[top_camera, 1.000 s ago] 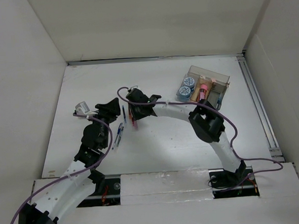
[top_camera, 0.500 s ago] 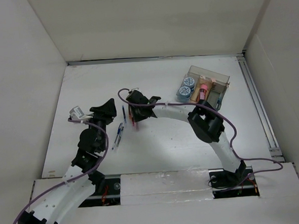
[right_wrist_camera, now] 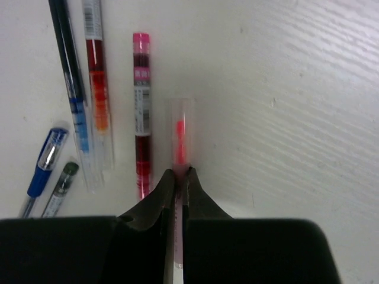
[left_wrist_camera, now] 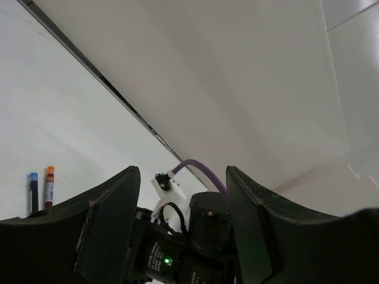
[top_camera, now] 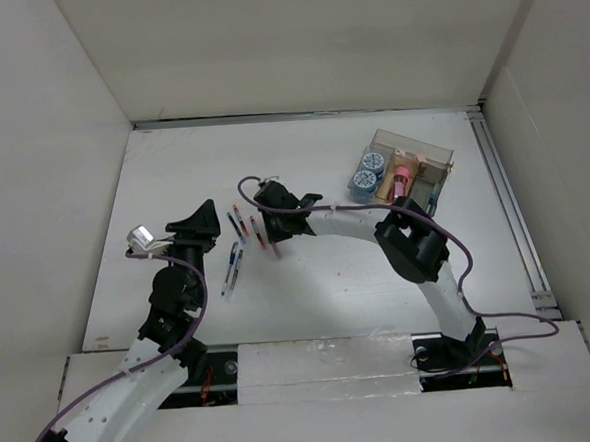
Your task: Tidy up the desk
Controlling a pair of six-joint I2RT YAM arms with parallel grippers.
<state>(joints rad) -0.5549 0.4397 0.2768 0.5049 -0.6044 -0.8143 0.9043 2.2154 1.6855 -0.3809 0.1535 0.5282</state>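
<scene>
The organizer's end section (top_camera: pixel 424 191) has room. I will lift my right gripper, move it across to the right in the top view and lower it to let go of the clear pen inside.
On the white desk (top_camera: pixel 329 279) lie several pens. My right gripper (right_wrist_camera: pixel 179 171) is shut on a clear pen with pink ink (right_wrist_camera: pixel 179 133), whose tip points away over the tabletop. Left of it lie a magenta pen (right_wrist_camera: pixel 141 112), an orange-banded pen (right_wrist_camera: pixel 96 89), a blue pen (right_wrist_camera: pixel 70 71) and two short capped pens (right_wrist_camera: pixel 46 160). In the top view the right gripper (top_camera: pixel 273 239) sits at the middle of the desk among the pens (top_camera: pixel 237 225). My left gripper (top_camera: pixel 201 221) stands open and empty to their left; the left wrist view shows the gripper (left_wrist_camera: pixel 182 173) facing the right arm's wrist.
A clear organizer box (top_camera: pixel 426 155) stands at the back right, holding two blue tubs (top_camera: pixel 368 172) and a pink item (top_camera: pixel 401 179). A silvery strip (top_camera: pixel 510 208) runs along the desk's right edge. Pale walls close in the left, back and right sides.
The right gripper has closed on the clear pink pen and shifted slightly nearer. The left arm has drawn back to the left, away from the pens, its jaws a little wider.
</scene>
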